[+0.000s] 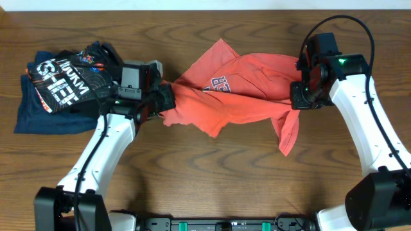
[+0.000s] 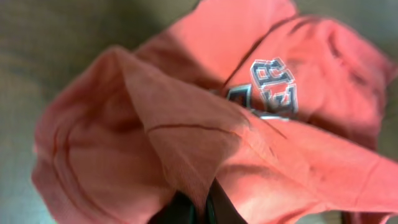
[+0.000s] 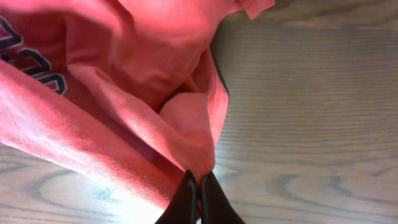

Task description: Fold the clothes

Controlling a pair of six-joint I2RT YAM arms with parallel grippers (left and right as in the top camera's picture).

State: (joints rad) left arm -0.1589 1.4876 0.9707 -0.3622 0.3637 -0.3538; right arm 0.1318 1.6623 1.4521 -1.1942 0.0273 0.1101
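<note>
Bare wood lies to the right in the overhead view. Next, my right gripper will pull the sagging shirt's end there, tightening the shirt, then release it.
The clothes, a coral-red shirt (image 1: 247, 90) with a dark-and-white chest logo (image 1: 219, 83), are stretched in a bunched band across the middle of the wooden table. My left gripper (image 1: 166, 97) is shut on the shirt's left end; in the left wrist view a fold of red cloth (image 2: 186, 149) runs down between its dark fingers (image 2: 177, 211). My right gripper (image 1: 297, 96) is shut on the shirt's right end, where its fingertips (image 3: 186, 186) pinch a red fold (image 3: 186, 124). A loose flap (image 1: 289, 131) hangs down below the right gripper.
A pile of navy and black garments with white lettering (image 1: 61, 90) lies at the left, behind my left arm. Bare wood (image 1: 212, 173) lies in front of the shirt. The table's far edge (image 1: 192, 8) runs along the top.
</note>
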